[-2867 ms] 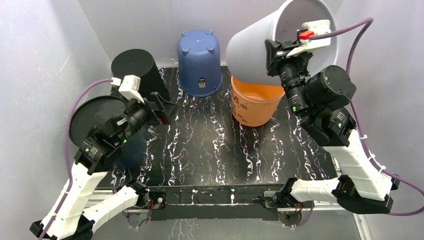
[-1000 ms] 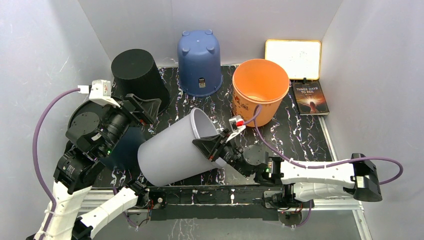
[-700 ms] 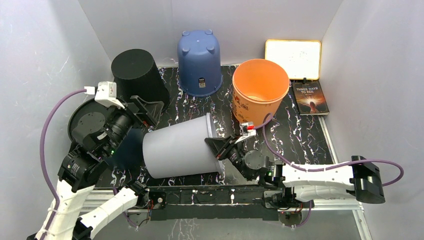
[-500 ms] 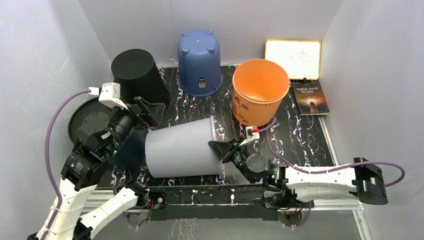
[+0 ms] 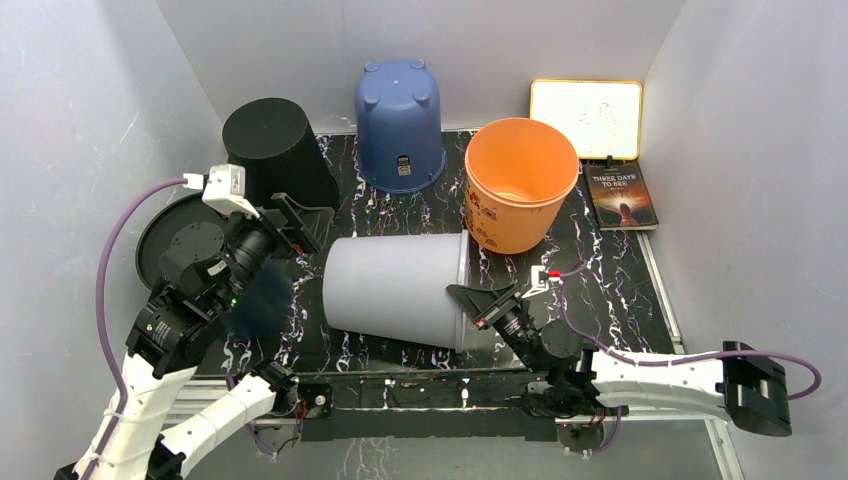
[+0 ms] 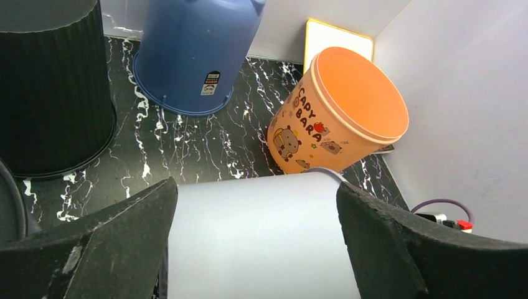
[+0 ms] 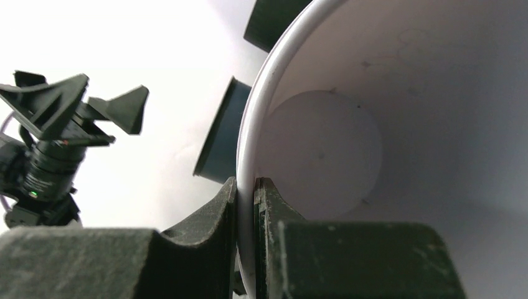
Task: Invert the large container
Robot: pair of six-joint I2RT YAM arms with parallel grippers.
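The right gripper moves down with a tilt next, brings the container's rim onto the tabletop (image 5: 487, 268) beside the orange bucket and releases, because the container's opening faces sideways.
The large grey container (image 5: 395, 288) lies on its side mid-table near the front, with its mouth to the right. My right gripper (image 5: 478, 302) is shut on its rim; in the right wrist view (image 7: 246, 187) one finger is inside and one outside the rim (image 7: 249, 149). My left gripper (image 5: 305, 218) is wide open and empty, just left of and above the container's closed end. In the left wrist view the gripper (image 6: 255, 187) spans the grey wall (image 6: 261, 243) without touching it.
An upside-down black bin (image 5: 275, 150) and an upside-down blue bucket (image 5: 400, 120) stand at the back. An upright orange bucket (image 5: 520, 190) stands close behind the container's mouth. A book (image 5: 620, 195) and a white board (image 5: 587, 115) lie back right. A dark blue bin stands at the left.
The right gripper brought the grey container down from high at the back right onto its side on the table, then shifted it rightwards. The left gripper stayed open nearby.
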